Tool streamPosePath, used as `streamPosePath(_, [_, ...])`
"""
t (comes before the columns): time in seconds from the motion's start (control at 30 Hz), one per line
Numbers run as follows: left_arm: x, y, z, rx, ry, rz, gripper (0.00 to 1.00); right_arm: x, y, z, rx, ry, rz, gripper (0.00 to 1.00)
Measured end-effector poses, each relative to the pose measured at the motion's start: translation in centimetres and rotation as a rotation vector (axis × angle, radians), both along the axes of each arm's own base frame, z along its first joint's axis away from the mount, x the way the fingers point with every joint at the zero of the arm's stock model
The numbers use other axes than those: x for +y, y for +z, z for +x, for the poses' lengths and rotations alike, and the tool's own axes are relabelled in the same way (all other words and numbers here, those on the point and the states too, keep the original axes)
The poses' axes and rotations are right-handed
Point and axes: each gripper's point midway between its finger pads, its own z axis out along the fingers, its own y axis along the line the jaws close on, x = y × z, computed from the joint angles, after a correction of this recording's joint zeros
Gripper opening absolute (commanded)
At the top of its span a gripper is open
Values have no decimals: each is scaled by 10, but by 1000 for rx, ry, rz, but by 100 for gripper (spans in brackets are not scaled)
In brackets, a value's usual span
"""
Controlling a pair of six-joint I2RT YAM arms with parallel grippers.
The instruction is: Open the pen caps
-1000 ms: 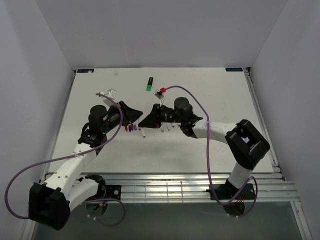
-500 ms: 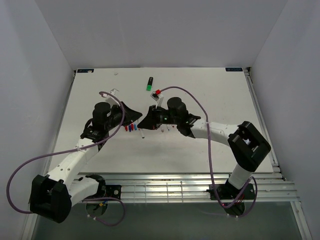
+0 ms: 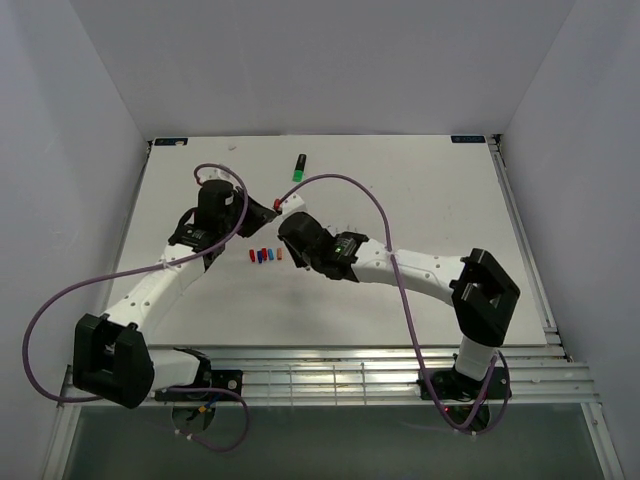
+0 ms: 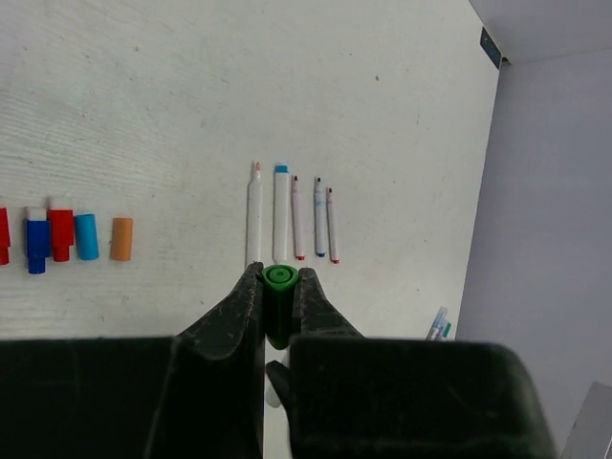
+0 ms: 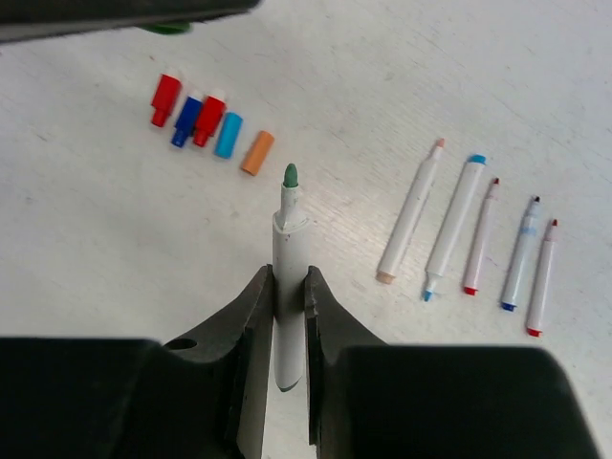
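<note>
My right gripper is about to move to its right in the wrist view and lower to release, as bare table (image 5: 575, 283) beside the row's end pen lies below there.
My left gripper (image 4: 279, 277) is shut on a green pen cap (image 4: 279, 283), held end-on above the table. My right gripper (image 5: 290, 277) is shut on a white pen (image 5: 290, 251) whose green tip is bare and points away. In the top view the two grippers (image 3: 272, 208) (image 3: 283, 228) sit close together over the table's middle. Several loose caps lie in a row: red (image 5: 164, 98), blue (image 5: 186, 120), red (image 5: 208, 120), light blue (image 5: 229, 134), orange (image 5: 256, 153). The row also shows in the top view (image 3: 265, 255). Several uncapped white pens (image 5: 411, 215) (image 4: 280, 210) lie side by side.
A black marker with a green cap (image 3: 299, 167) lies near the back of the white table (image 3: 430, 190). A small pale object (image 4: 438, 325) lies near the wall. Purple cables arc above both arms. The right arm covers the pen row in the top view.
The left gripper has moved toward the back, and the right gripper has come down between the caps and the pens. The right arm has swung left over the pen row. The left arm has stretched farther back.
</note>
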Motion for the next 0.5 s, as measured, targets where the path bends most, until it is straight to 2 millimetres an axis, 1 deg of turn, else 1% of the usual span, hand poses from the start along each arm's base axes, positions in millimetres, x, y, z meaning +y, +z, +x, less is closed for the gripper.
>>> streamPosePath(0.1, [6,-8,3,15,26,40,0,-15,-8,9,9,-16,-38,8])
streamPosePath(0.17, [16,-16,4,29,58,92,0,-33,-16,17,32,-34,-55,8])
streamPosePath(0.23, [25,-24,4,45,85,142,0,-59,-26,26,71,-59,-61,8])
streamPosePath(0.27, [32,-30,3,58,105,176,0,-77,-30,34,91,-85,-65,8])
streamPosePath(0.33, [42,-42,2,80,134,227,0,-110,-34,51,120,-140,-59,8])
streamPosePath(0.4, [53,-60,-3,117,158,283,0,-142,-34,71,132,-198,-52,8])
streamPosePath(0.43, [58,-72,-6,143,166,311,0,-154,-33,79,133,-218,-49,8])
streamPosePath(0.5, [68,-95,-11,204,177,365,0,-167,-32,89,136,-234,-42,8])
